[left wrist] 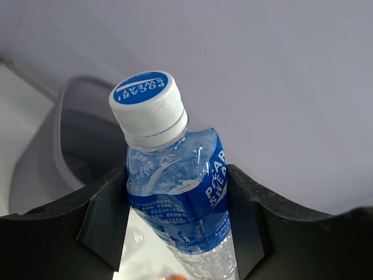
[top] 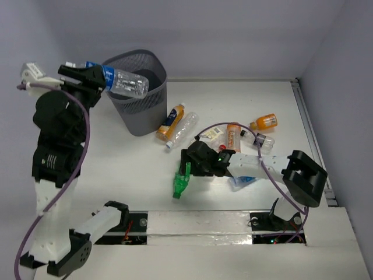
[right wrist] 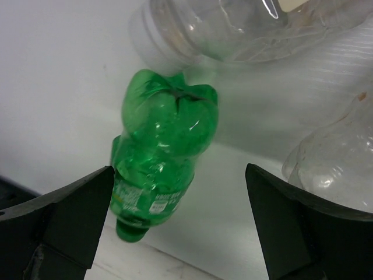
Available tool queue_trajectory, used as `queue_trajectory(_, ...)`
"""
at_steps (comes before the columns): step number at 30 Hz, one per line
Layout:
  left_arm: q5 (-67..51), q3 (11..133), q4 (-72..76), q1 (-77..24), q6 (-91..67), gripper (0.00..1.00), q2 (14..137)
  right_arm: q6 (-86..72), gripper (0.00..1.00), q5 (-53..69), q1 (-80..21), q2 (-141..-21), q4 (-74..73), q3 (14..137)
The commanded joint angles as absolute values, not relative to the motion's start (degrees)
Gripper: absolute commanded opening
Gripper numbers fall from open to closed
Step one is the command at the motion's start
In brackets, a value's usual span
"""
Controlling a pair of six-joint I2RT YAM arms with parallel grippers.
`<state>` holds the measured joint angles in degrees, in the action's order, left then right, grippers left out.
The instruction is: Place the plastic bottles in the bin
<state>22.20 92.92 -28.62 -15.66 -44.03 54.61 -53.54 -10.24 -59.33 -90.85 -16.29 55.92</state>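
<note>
The clear bottle's end with the cap sticks out past the bin's rim. My left gripper will move outward and over the bin's opening (top: 141, 65) (left wrist: 90, 144) to let go of the bottle.
My left gripper (top: 96, 79) is shut on a clear bottle with a blue label (top: 125, 83), held on its side over the near-left rim of the dark grey mesh bin (top: 140, 111). The left wrist view shows that bottle (left wrist: 175, 192) pinched between the fingers of the left gripper (left wrist: 178, 181), cap up, with the bin (left wrist: 76, 146) behind. My right gripper (top: 186, 169) is open over the green bottle (top: 180, 184) lying on the table. In the right wrist view the green bottle (right wrist: 160, 157) lies between the spread fingers of the right gripper (right wrist: 179, 175), nearer the left one, untouched.
Several more bottles lie right of the bin: an orange one with a blue label (top: 171, 121), a clear one (top: 183, 129), an orange one (top: 265, 122) and others around (top: 233, 137). A blue-labelled one (top: 243, 181) lies under the right arm. Clear bottles (right wrist: 233, 29) crowd the green one.
</note>
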Motion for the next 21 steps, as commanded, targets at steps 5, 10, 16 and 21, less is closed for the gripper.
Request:
queue_trajectory(5,33.48,103.70,-20.40,-15.73,-31.48,0.32,69.67,-54.23,1.00,-10.81,-59.68,-95.62,-9.58,58.71)
queue_trajectory(10,37.52,108.19,-17.76,-15.21,-25.85,0.32,78.03,-53.17,1.00,-9.76,-59.68,-99.40,-9.41,61.34)
queue_trajectory(16,38.67,106.10,-14.77,-15.21,-20.66,0.34,82.27,-52.56,0.89,-9.40,-59.68,-100.81,-9.75,62.49)
queue_trajectory(21,38.67,100.38,-12.57,-15.21,-19.07,0.53,82.18,-51.24,0.69,-8.79,-59.68,-99.41,-10.46,63.55)
